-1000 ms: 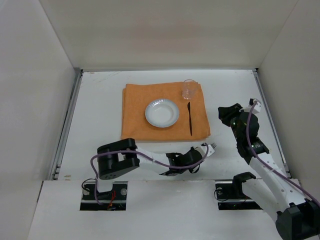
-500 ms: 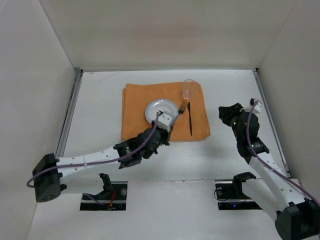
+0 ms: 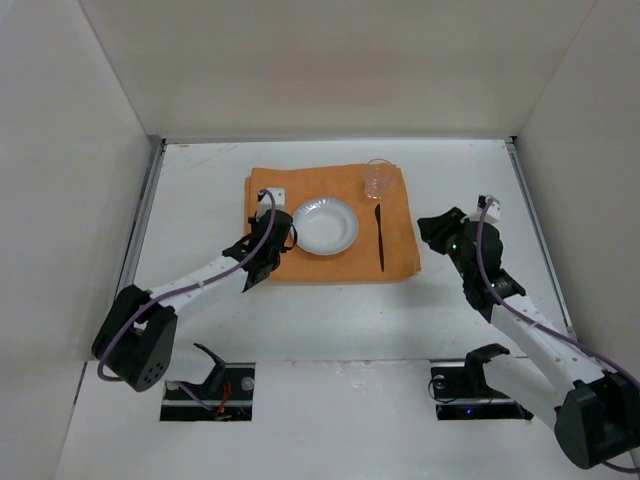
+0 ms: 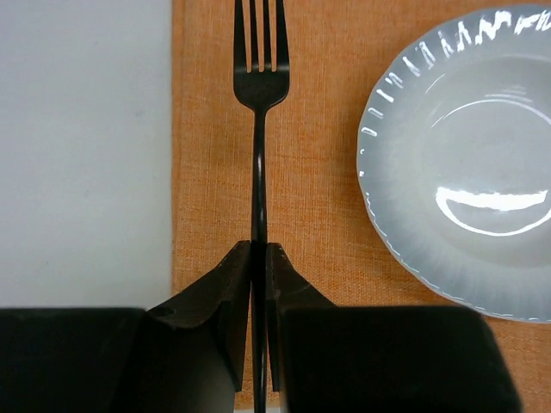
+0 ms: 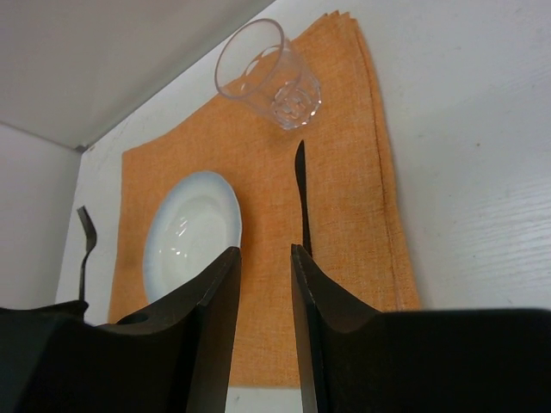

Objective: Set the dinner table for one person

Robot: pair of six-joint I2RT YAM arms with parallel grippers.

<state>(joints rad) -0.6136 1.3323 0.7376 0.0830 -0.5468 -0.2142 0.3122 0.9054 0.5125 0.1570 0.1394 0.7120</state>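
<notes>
My left gripper moves down next onto the part of the orange placemat between its edge and the plate. The fork hangs above that free place opposite the knife.
The white dinner table (image 3: 200, 200) carries an orange placemat (image 3: 330, 262) with a white plate (image 3: 324, 225), a clear glass (image 3: 377, 178) and a black knife (image 3: 379, 238) right of the plate. My left gripper (image 3: 268, 232) is shut on the handle of a black fork (image 4: 258, 129). It holds the fork over the mat's left strip, tines pointing away, left of the plate (image 4: 465, 172). My right gripper (image 5: 265, 251) is open and empty, above the table to the right of the mat, facing the knife (image 5: 301, 198) and the glass (image 5: 267, 73).
White walls enclose the table on three sides. Metal rails (image 3: 140, 230) run along the table's left and right sides. The left arm stretches diagonally over the front left of the table. The fork also shows in the right wrist view (image 5: 85, 245).
My left arm has swung from the front right of the mat across the plate to the mat's left side, carrying the fork. The right gripper has shifted slightly left.
</notes>
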